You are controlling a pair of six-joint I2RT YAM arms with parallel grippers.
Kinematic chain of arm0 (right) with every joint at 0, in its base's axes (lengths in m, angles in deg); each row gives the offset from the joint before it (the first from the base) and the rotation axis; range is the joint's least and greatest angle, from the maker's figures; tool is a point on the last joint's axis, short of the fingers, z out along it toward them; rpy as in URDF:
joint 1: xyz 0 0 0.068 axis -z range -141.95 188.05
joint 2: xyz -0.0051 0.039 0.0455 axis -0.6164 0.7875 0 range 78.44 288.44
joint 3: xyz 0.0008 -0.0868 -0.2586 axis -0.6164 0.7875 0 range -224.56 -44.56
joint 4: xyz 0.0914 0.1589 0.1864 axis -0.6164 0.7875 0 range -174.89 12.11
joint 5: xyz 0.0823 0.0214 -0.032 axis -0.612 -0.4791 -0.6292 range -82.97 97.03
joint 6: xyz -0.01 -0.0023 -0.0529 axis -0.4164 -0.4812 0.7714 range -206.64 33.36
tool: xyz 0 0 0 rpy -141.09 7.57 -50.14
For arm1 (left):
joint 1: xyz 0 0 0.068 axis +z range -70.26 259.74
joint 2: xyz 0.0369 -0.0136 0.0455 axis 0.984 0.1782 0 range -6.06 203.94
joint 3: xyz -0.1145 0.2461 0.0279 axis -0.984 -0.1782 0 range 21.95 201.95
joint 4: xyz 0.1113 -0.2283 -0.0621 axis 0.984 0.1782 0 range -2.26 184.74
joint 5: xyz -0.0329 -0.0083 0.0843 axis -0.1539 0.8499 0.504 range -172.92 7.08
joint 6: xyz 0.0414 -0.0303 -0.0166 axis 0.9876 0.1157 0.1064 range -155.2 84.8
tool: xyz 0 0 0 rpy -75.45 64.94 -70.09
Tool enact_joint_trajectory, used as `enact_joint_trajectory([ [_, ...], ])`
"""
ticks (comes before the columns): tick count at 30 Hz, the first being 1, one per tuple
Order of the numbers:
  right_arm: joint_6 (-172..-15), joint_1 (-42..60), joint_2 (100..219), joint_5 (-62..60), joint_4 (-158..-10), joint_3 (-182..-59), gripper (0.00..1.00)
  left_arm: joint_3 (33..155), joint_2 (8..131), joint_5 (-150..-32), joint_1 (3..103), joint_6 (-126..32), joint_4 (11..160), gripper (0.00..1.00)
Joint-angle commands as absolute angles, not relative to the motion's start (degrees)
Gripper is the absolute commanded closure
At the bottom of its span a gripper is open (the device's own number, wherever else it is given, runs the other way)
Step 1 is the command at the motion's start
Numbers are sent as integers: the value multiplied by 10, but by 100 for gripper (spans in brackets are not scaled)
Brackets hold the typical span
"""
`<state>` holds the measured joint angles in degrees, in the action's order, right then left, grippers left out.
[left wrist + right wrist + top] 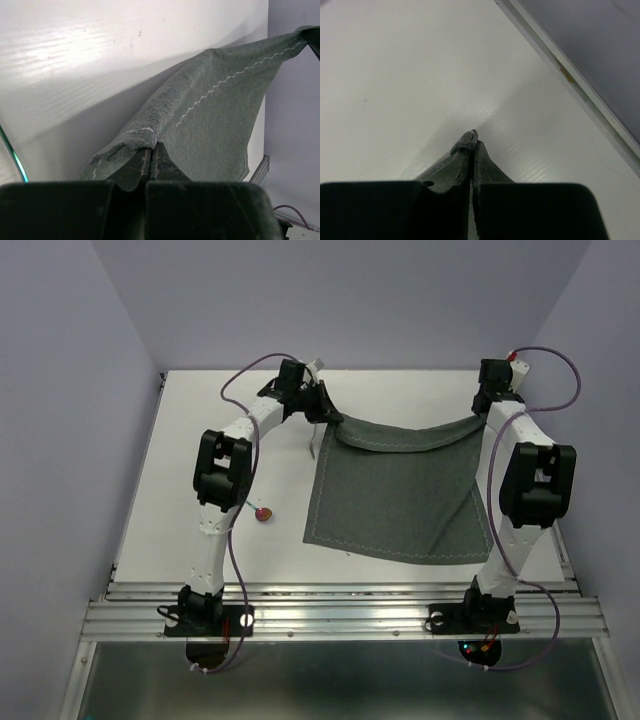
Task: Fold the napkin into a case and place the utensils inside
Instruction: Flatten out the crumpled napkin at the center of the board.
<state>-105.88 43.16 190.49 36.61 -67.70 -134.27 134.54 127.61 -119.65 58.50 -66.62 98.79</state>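
The napkin is off-centre, so next I move my left gripper over the tabletop to the napkin's left in the top view, where a utensil lies, and let go of the napkin's corner.
The napkin is a dark grey cloth lying mostly flat right of the table's middle, its far edge lifted and sagging between both grippers. My left gripper is shut on the far-left corner; in the left wrist view the cloth drapes away from the closed gripper. My right gripper is shut on the far-right corner, and a small tuft of napkin pokes out at the closed tips. The red-bowled spoon lies left of the napkin. A slim shiny teal-green stick lies by the napkin's left edge.
The white table is walled by pale purple panels at the back and sides. A metal rail runs along the near edge by the arm bases. The table's right rim passes close to the right gripper.
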Motion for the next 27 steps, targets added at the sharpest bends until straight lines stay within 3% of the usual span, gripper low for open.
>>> enact_joint_trajectory([
  [1,-1059,443,1928,346,-718,-1404,99,1413,1293,-1232,607,-670,986,100],
  [13,-1094,454,1958,242,-684,-1455,99,1485,1343,-1271,627,-694,978,100],
  [23,-1138,454,1819,213,-639,-1296,96,1340,1228,-1273,632,-660,992,100],
  [27,-1163,454,1791,202,-626,-1278,99,1285,1181,-1261,640,-650,986,100],
])
